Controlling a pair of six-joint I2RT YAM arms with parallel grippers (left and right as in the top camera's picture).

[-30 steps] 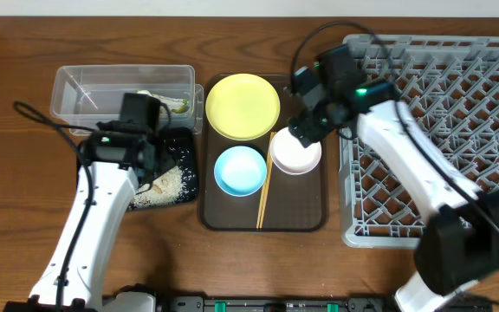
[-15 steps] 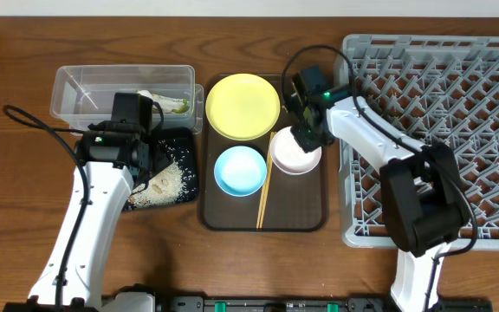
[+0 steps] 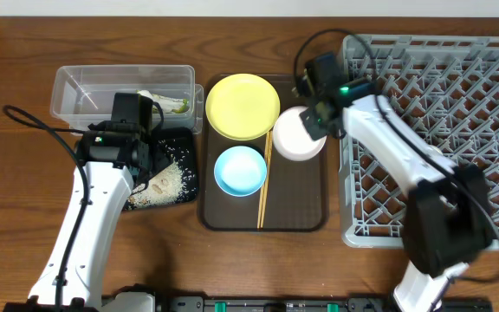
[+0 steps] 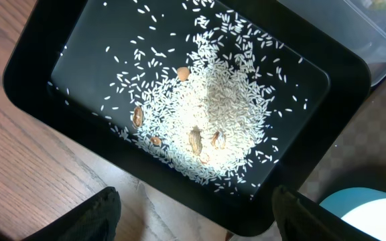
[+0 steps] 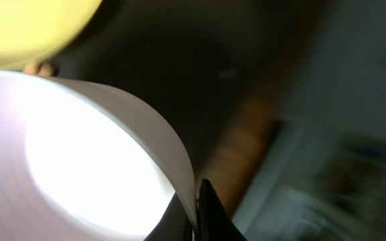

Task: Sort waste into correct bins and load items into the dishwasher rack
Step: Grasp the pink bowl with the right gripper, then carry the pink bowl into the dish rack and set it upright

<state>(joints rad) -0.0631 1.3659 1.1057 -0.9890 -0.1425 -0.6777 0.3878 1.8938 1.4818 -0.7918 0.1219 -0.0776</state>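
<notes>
My right gripper next carries the bowl outward, right in the overhead view, to the grey rack's empty far corner [image 3: 390, 54] and releases.
My right gripper [image 5: 197, 213] is shut on the rim of the white-pinkish bowl [image 3: 297, 134], which is tilted and raised over the right side of the brown serving tray [image 3: 306, 221]. The bowl [image 5: 79, 154] fills the lower left of the right wrist view. The yellow plate [image 3: 243, 106], the light-blue bowl [image 3: 240, 170] and the chopsticks [image 3: 262, 186] lie on that tray. My left gripper [image 4: 196, 227] stands open above the near edge of the black tray [image 4: 32, 73], which holds loose rice [image 4: 213, 114] and small beige lumps. The grey rack [image 3: 440, 130] is at the right.
The clear tub [image 3: 119, 87] stands behind the black tray and holds a green-and-yellow wrapper [image 3: 170, 102]. Bare wooden table [image 3: 24, 199] lies left of and in front of the bins.
My right gripper has shut on the white-pinkish bowl's rim, then lifted and tilted it slightly toward the back right. The left arm has stayed where it was.
</notes>
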